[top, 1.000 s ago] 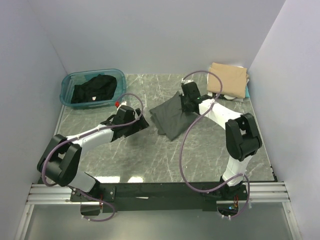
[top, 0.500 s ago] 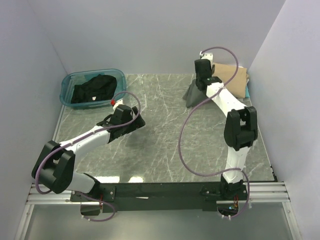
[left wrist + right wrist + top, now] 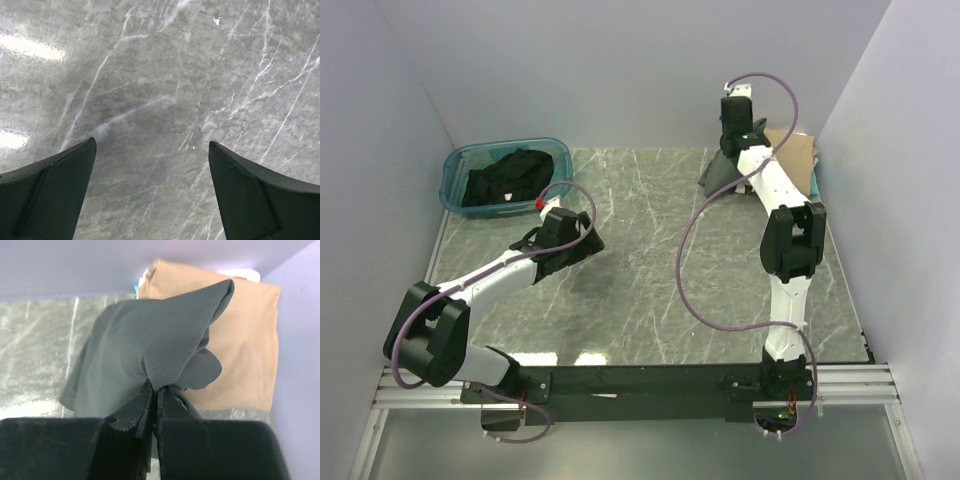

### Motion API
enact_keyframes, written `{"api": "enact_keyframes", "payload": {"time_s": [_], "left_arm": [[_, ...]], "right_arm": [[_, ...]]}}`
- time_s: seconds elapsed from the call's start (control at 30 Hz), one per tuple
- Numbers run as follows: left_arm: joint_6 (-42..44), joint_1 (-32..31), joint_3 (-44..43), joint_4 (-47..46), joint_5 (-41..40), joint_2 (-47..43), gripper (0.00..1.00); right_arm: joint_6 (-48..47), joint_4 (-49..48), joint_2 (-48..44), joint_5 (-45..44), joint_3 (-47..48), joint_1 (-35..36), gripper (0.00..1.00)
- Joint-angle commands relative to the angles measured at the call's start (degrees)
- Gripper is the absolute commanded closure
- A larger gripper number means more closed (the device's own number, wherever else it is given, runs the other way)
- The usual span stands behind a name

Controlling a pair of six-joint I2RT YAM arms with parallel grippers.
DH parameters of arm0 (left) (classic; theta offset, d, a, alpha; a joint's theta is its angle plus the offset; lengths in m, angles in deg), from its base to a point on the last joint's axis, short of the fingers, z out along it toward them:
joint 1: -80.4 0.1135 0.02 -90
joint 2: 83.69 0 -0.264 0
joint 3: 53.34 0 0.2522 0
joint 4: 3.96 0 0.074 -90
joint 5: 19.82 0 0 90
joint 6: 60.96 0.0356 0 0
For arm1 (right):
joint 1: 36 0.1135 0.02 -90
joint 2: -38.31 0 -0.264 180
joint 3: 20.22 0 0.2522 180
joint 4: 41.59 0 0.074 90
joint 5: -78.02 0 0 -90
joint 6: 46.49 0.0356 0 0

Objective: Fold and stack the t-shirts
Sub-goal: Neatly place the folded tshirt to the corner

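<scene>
The robot's right gripper should next move over the folded tan t-shirt (image 3: 794, 158), which lies below it and to its right in the top view, then lower and release the grey shirt (image 3: 720, 172).
My right gripper (image 3: 159, 388) is shut on the folded dark charcoal-grey t-shirt (image 3: 145, 350) and holds it lifted at the far right of the table, beside the folded tan t-shirt (image 3: 240, 340). In the top view the grey shirt (image 3: 720, 172) hangs under the right gripper (image 3: 738, 140) next to the tan shirt (image 3: 798, 158). A white edge (image 3: 250, 275) and a teal edge (image 3: 817, 185) peek out from under the tan shirt. A black t-shirt (image 3: 505, 180) lies crumpled in the tub. My left gripper (image 3: 152, 150) is open and empty above bare table, left of centre (image 3: 582, 240).
The translucent teal plastic tub (image 3: 455, 165) stands at the far left corner. Lavender walls close in the back and both sides. The grey marble table top (image 3: 650, 260) lies between the arms.
My right gripper has carried the grey t-shirt from the table's middle up and back toward the tan shirt at the far right. My left gripper has drawn slightly back to the left.
</scene>
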Motion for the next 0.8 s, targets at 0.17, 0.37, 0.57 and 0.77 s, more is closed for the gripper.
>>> {"api": "enact_keyframes", "payload": {"time_s": [0.17,0.37,0.57,0.77], "left_arm": [[1.18,0.96,-2.25,-0.14,0.51,0.12,0.0],[1.09,1.32,-2.25,0.13,0.51,-0.14,0.0],[1.18,1.4,-2.25,-0.13,0.6,-0.4,0.01],[1.09,1.49,-2.16,-0.31,1.04,0.12,0.01]], "right_arm": [[-0.77,6.11,-2.41,12.45,11.7,-6.12,1.0],[1.43,5.68,-4.87,15.8,12.23,-9.63,1.0],[3.63,6.73,-6.45,21.78,13.29,-12.71,1.0],[4.16,6.38,-7.95,23.1,12.5,-15.0,1.0]]}}
